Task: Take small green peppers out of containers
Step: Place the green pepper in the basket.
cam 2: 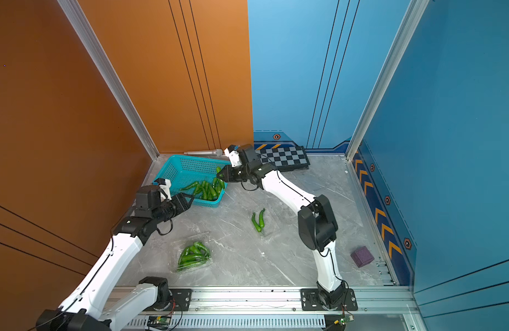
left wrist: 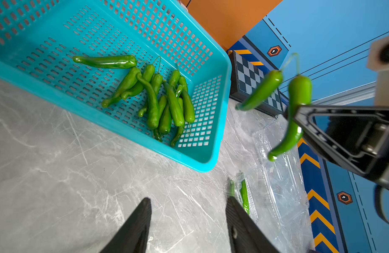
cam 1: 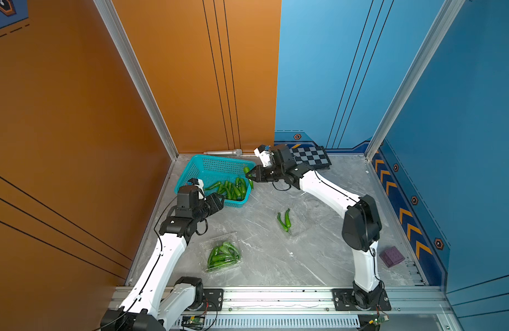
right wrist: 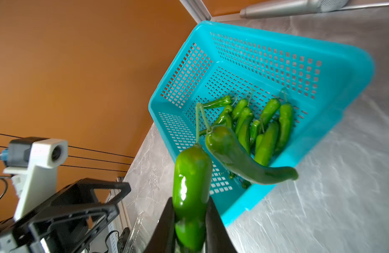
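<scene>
My right gripper lowers past the basket's rim and in over the heaped peppers to release there next, since a second pepper dangles beside the held one.
My right gripper (right wrist: 190, 210) is shut on a small green pepper (right wrist: 191, 175) just over the right rim of the teal basket (cam 1: 216, 169). A second pepper (right wrist: 243, 162) is in the air beside it, clear of the jaws (left wrist: 261, 89). Several peppers (cam 1: 233, 189) lie in the basket. My left gripper (left wrist: 188, 202) stands open and empty above the table by the basket's near corner (cam 1: 221, 200). One clear container (cam 1: 204, 249) near the front is closed and full of peppers (cam 1: 223, 255). Another container (cam 1: 300, 217) lies open mid-table with two peppers (cam 1: 284, 220) in it.
A silver microphone (cam 1: 223, 152) lies along the back wall behind the basket. A checkered board (cam 1: 312, 159) sits at the back, behind the right arm. A purple cube (cam 1: 392, 256) rests by the right wall. Orange and blue walls enclose the marble tabletop.
</scene>
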You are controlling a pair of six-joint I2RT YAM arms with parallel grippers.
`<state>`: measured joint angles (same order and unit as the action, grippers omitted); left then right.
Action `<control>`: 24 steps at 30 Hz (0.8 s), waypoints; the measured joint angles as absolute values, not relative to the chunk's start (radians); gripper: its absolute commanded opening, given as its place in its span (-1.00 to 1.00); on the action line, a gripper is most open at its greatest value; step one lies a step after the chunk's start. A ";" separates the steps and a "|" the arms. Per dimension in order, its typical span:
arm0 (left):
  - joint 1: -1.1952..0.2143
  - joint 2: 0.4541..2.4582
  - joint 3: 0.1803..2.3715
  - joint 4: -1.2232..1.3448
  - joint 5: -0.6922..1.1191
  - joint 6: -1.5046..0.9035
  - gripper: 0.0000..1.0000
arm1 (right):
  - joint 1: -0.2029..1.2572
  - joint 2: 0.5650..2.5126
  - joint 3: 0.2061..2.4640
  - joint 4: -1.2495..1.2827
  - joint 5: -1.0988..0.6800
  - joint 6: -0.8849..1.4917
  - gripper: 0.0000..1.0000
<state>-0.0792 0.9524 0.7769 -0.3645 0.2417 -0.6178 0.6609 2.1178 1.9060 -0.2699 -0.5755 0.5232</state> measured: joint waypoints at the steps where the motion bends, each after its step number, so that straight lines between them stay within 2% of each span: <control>1: -0.075 0.941 0.768 -0.368 0.245 -0.620 0.14 | 0.670 2.157 1.946 -0.273 -0.585 0.524 -0.77; 6: -0.065 0.900 0.736 -0.386 0.267 -0.630 0.14 | 0.702 2.316 2.115 -0.282 -0.630 0.529 -0.73; 9: -0.065 0.891 0.733 -0.393 0.279 -0.636 0.14 | 0.704 2.397 2.213 -0.284 -0.648 0.549 -0.52; 11: -0.065 0.888 0.733 -0.394 0.284 -0.637 0.14 | 0.701 2.442 2.262 -0.284 -0.653 0.561 -0.17; 15: -0.065 0.888 0.732 -0.394 0.293 -0.636 0.15 | 0.695 2.510 2.315 -0.285 -0.662 0.585 0.11; 21: -0.080 0.921 0.732 -0.394 0.308 -0.636 0.11 | 0.675 2.508 2.300 -0.361 -0.643 0.538 0.16; 24: -0.131 0.962 0.742 -0.399 0.308 -0.632 0.09 | 0.667 2.396 2.173 -0.422 -0.596 0.470 0.15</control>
<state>-0.1314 0.9623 0.7418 -0.3988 0.3077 -0.6315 0.6670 2.3959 2.1727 -0.4225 -0.5957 0.4702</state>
